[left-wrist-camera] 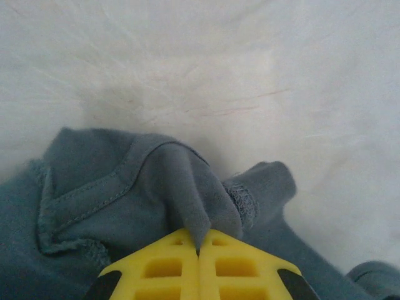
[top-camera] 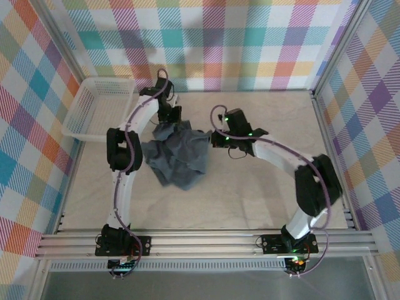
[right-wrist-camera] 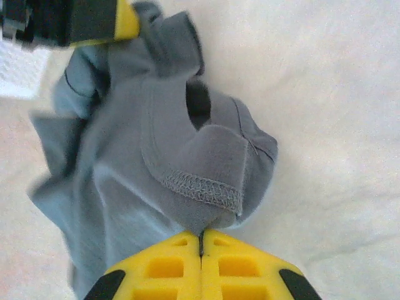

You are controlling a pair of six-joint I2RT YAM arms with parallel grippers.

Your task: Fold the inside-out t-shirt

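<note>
The crumpled bundle's edge, held by the overlocked hem (top-camera: 205,136) (right-wrist-camera: 203,219) in my right gripper's fingers, will slip out as that gripper goes up and away from the left gripper next. Then my right gripper will open with no cloth in it.
The inside-out t-shirt (top-camera: 178,156) is a crumpled slate blue-grey bundle, held up between both arms in the middle of the table. My left gripper (top-camera: 170,120) grips its back edge; in the left wrist view the yellow fingers (left-wrist-camera: 199,251) pinch a peaked fold of the t-shirt (left-wrist-camera: 181,181) beside a stitched seam. My right gripper (top-camera: 211,139) holds the bundle's right edge; in the right wrist view the closed jaws (right-wrist-camera: 200,240) clamp the t-shirt (right-wrist-camera: 156,169) just below an overlocked hem. The left gripper's yellow tip (right-wrist-camera: 122,19) shows at that view's top left.
A white mesh basket (top-camera: 100,106) stands at the back left, close to the left arm. The table top (top-camera: 262,194) is covered in cream cloth. Checked walls and aluminium posts (top-camera: 325,112) close in the sides and back.
</note>
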